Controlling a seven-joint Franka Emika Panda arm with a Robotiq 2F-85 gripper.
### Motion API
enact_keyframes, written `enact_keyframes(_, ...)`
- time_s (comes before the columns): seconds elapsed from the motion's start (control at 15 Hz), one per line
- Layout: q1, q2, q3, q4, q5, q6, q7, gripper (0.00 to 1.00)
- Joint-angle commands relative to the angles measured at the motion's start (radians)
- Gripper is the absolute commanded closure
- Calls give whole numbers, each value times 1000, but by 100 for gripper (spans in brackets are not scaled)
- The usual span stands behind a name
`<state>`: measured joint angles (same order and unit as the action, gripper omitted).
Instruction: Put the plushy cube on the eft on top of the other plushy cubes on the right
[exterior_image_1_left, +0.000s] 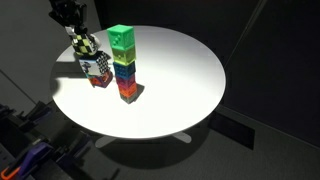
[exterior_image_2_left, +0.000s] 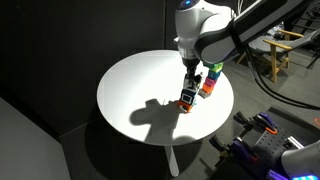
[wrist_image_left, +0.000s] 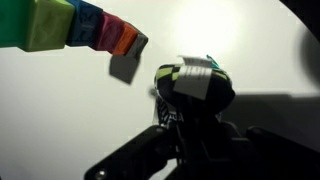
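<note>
My gripper moves down a little onto the block's top (exterior_image_1_left: 93, 56) next and releases the plushy cube there, since the cube it holds is already right over the block.
My gripper (exterior_image_1_left: 72, 28) reaches down at the table's edge and is shut on the plushy cube (exterior_image_1_left: 82, 44), which is small, black-and-white, with yellowish marks. The cube sits right on or just over the other plushy cubes (exterior_image_1_left: 98, 68), a short block with a checkered side and red bottom. In an exterior view the gripper (exterior_image_2_left: 190, 76) stands over that block (exterior_image_2_left: 187, 101). In the wrist view the held cube (wrist_image_left: 197, 80) shows between the dark fingers (wrist_image_left: 186, 112). Whether it rests on the block I cannot tell.
A tall multicoloured tower with a green top (exterior_image_1_left: 122, 60) stands close beside the block, also seen in an exterior view (exterior_image_2_left: 211, 80) and the wrist view (wrist_image_left: 80, 25). The round white table (exterior_image_1_left: 180, 80) has its edge near the stack.
</note>
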<state>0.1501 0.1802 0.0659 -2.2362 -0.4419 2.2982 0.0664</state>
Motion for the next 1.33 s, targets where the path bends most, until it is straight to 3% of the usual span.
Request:
enact_keyframes(0.0,-18,-1,-3,-17,-9,43,-52,94)
enact_keyframes(0.6,-22,-1,-3,-61,3,115,-74,93)
enact_keyframes(0.67,-23,-3,-2,-69,7,124,-77,79)
enact_keyframes(0.73,-23,-3,-2,-73,7,131,-77,57)
enact_keyframes(0.93,-24,-6,-3,-80,9,141,-78,48)
enact_keyframes(1.27,-18,-24,-2,-97,3,135,-64,8)
